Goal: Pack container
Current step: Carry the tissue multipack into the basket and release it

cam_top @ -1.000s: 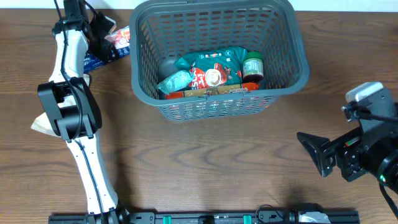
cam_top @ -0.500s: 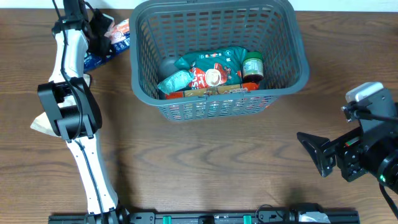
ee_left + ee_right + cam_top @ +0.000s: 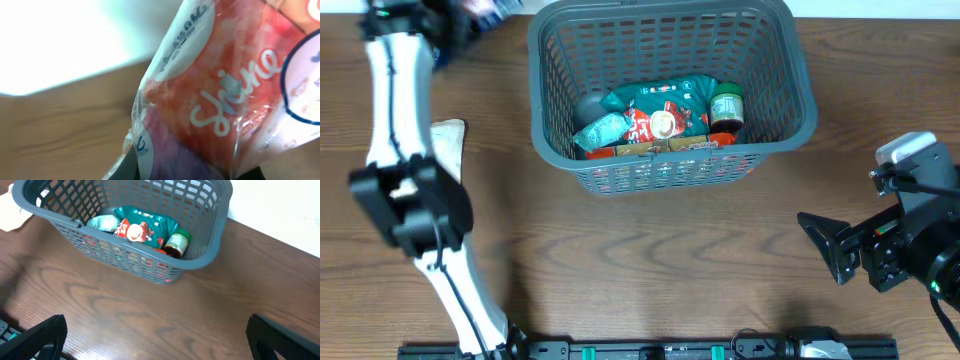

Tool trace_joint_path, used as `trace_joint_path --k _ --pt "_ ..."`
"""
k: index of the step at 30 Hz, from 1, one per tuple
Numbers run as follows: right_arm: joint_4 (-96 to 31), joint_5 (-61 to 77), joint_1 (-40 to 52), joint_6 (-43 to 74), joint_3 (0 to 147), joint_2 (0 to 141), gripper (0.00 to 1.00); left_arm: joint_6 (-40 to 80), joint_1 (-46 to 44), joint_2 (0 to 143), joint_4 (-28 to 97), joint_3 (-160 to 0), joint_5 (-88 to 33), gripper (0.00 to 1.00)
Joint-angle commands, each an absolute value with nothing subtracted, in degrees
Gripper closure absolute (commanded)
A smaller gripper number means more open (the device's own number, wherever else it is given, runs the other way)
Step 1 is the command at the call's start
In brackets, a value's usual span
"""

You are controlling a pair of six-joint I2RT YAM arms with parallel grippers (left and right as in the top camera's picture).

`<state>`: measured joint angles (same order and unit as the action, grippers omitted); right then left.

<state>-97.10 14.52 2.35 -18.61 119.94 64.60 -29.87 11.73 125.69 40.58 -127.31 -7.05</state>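
My left gripper lifts the tissue multipack next, then carries it sideways over the basket's rim toward the teal packet [image 3: 668, 105].
The container [image 3: 670, 168] is a dark grey mesh basket at the table's far middle, also in the right wrist view [image 3: 200, 262]. It holds a teal packet [image 3: 665, 100], a green-lidded jar [image 3: 726, 104] and red packets. My left gripper [image 3: 455, 25] is at the far left, beside the basket's left corner, shut on a red, white and purple tissue multipack [image 3: 220, 95] that fills the left wrist view. Only a bit of that multipack [image 3: 488, 8] shows at the overhead view's top edge. My right gripper [image 3: 830, 245] is open and empty at the right, nearer than the basket [image 3: 160, 340].
A pale beige packet [image 3: 448, 140] lies on the wooden table left of the basket, and shows at the left edge of the right wrist view [image 3: 10, 217]. The white left arm [image 3: 395, 90] stretches along the left side.
My left gripper has lifted the tissue multipack off the table and carried it toward the far edge. The left arm has risen. The right arm has not moved.
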Motion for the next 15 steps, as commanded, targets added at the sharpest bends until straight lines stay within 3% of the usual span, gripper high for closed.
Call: trace_joint_path --k 1,7,15 --pt "-97.3 14.4 2.7 -18.0 120.0 64.5 0.01 -21.1 13.5 117.8 40.2 -128.1 -5.3 0.94" --pt "-97.3 14.4 2.7 -18.0 120.0 64.5 0.01 -6.6 11.6 108.5 40.7 -128.1 -5.4 0.94" --pt "-97.3 14.4 2.7 -18.0 120.0 64.5 0.01 0.8 -2.3 103.3 47.5 -128.1 -5.5 0.94"
